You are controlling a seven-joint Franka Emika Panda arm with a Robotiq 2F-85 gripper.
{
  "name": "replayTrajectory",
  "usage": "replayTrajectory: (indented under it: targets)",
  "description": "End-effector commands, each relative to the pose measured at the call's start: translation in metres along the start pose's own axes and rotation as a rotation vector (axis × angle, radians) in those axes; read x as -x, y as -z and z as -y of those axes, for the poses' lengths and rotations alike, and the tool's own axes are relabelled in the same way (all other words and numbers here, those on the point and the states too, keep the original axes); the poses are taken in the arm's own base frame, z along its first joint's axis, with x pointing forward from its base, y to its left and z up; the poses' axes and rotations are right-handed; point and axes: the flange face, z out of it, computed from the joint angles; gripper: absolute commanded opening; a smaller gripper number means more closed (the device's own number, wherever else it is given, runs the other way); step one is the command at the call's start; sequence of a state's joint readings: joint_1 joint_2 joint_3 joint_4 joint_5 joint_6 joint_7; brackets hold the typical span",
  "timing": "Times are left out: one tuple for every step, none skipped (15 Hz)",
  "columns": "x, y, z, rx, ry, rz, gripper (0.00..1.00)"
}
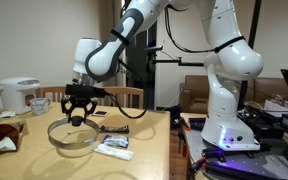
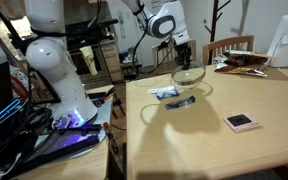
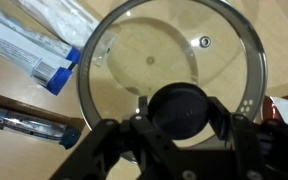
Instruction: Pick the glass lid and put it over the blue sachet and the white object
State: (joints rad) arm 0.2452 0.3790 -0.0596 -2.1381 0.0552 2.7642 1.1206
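Note:
The blue sachet and the white object [image 1: 115,147] [image 3: 54,40] are still uncovered beside the lid's rim. My gripper needs to move back over both next, then lower the lid to release it.
My gripper [image 3: 181,125] is shut on the dark centre knob of the glass lid [image 3: 154,45]. The lid is see-through with a thin metal rim. In both exterior views the gripper [image 1: 77,112] [image 2: 184,62] holds the lid [image 1: 72,138] [image 2: 189,76] a little above the wooden table, with its shadow below it. The blue sachet [image 3: 29,50] [image 1: 109,144] [image 2: 167,94] lies flat on the table just beside the lid, not under it. The white object [image 3: 72,14] [image 1: 121,153] lies next to the sachet.
A dark narrow bar wrapper [image 3: 24,123] [image 1: 112,128] lies near the lid. A white rice cooker [image 1: 19,95] [image 2: 284,40] and a white cup [image 1: 41,103] stand at the table's far end. A small pink card [image 2: 242,121] lies apart. Chairs stand behind the table.

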Motion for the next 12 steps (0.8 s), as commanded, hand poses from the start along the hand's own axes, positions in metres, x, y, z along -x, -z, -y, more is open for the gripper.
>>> replayTrajectory:
  targets:
    - [-0.014,0.004,0.004,-0.04,-0.093,-0.009,0.34]
    - [-0.015,0.003,0.003,-0.03,-0.069,-0.017,0.34]
    - [-0.013,0.003,0.003,-0.036,-0.049,-0.007,0.34]
    - [-0.01,0.004,0.002,-0.008,0.026,-0.004,0.34]
    - [-0.007,0.005,0.002,0.002,0.089,0.006,0.34]
    - [-0.003,0.007,0.003,-0.003,0.149,0.027,0.34]
    - [-0.001,0.008,0.002,0.009,0.203,0.04,0.34]
    - [0.002,0.01,0.002,0.015,0.257,0.059,0.34]
    - [0.003,0.011,0.0,0.026,0.314,0.072,0.34]
    - [0.004,0.014,-0.001,0.04,0.368,0.094,0.34]
    - [0.003,0.016,-0.004,0.066,0.418,0.113,0.34]
    - [0.001,0.019,-0.008,0.099,0.449,0.122,0.34]
